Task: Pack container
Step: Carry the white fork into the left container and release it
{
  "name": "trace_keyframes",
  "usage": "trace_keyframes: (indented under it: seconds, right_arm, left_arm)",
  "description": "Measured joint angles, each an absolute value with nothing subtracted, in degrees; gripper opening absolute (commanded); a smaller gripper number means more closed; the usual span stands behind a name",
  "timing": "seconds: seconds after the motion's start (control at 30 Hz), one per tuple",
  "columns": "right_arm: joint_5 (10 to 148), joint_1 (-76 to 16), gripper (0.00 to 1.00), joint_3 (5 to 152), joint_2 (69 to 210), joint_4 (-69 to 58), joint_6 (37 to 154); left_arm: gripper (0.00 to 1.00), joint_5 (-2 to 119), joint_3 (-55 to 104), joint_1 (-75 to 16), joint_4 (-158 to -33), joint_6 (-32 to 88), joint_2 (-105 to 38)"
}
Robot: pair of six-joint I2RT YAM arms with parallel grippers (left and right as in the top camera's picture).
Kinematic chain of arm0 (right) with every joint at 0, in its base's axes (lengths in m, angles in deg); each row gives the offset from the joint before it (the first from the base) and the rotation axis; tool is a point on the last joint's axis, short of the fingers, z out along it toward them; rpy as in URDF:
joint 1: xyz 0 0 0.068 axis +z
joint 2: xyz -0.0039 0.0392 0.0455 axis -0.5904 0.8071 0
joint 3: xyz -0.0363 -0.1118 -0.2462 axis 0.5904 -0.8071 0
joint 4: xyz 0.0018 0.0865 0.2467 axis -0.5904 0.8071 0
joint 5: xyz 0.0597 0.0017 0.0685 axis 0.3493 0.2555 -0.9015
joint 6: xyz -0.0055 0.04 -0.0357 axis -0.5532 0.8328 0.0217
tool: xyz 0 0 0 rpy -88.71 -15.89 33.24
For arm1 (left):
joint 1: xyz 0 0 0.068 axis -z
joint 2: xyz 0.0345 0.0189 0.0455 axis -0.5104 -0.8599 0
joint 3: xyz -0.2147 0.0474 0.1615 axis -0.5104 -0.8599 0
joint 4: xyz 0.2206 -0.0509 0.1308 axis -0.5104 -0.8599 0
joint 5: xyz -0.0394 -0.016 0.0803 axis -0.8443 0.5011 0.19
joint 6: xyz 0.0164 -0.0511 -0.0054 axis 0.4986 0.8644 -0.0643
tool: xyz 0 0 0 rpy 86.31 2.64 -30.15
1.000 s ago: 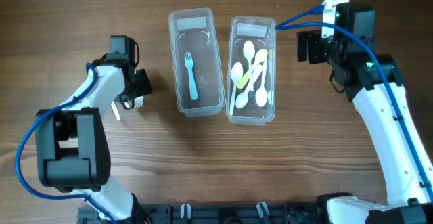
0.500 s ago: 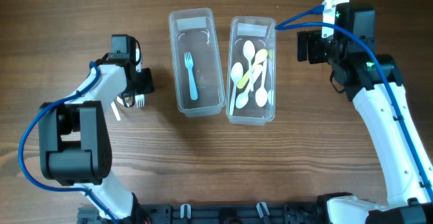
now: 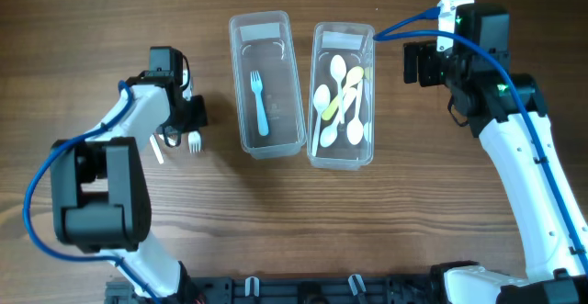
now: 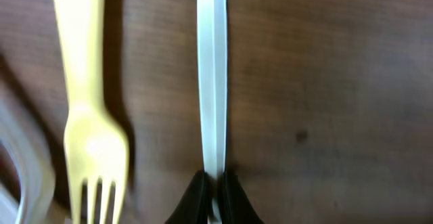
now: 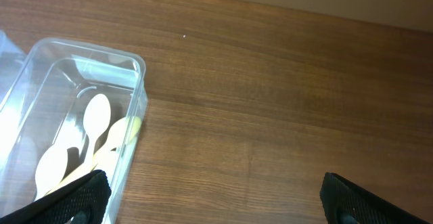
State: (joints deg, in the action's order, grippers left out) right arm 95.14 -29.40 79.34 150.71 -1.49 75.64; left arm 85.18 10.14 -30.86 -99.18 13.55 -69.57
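Observation:
The blue fork's walled container is to the right in the overhead view. The left gripper will next go up above the container's rim, move that way, and let go from above so that the white fork drops inside.
Two clear containers stand side by side. The left container holds one blue fork. The right container holds several white and yellow spoons. My left gripper is low over the table left of them. In the left wrist view the left gripper is shut on a white utensil handle. A pale yellow fork lies beside it, and the held white fork shows next to the gripper from overhead. My right gripper stands open to the right of the spoon container, its jaws wide apart with nothing between them.
Bare wooden table surrounds the containers. A short white stick-like piece lies by the left arm. The arm bases and a black rail line the front edge.
My left gripper has closed from partly open onto the white handle. The white fork it holds now lies a little further right. The right arm has not moved.

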Motion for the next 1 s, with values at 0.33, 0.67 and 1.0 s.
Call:
trace_keyframes:
  seconds: [0.33,0.67,1.0]
  right_arm:
    - [95.1,-29.4,1.00,79.3,150.7,-1.5,75.6]
    - [95.1,-29.4,1.00,79.3,150.7,-1.5,75.6]
    - [95.1,-29.4,1.00,79.3,150.7,-1.5,75.6]
  left_arm:
    - [0.04,75.6,14.6,-27.0,-101.0,19.5,-44.8]
    - [0.05,72.1,14.7,-13.2,-96.3,23.8,-49.2]
    - [0.57,71.9,14.7,-10.8,-93.3,26.7,-57.8]
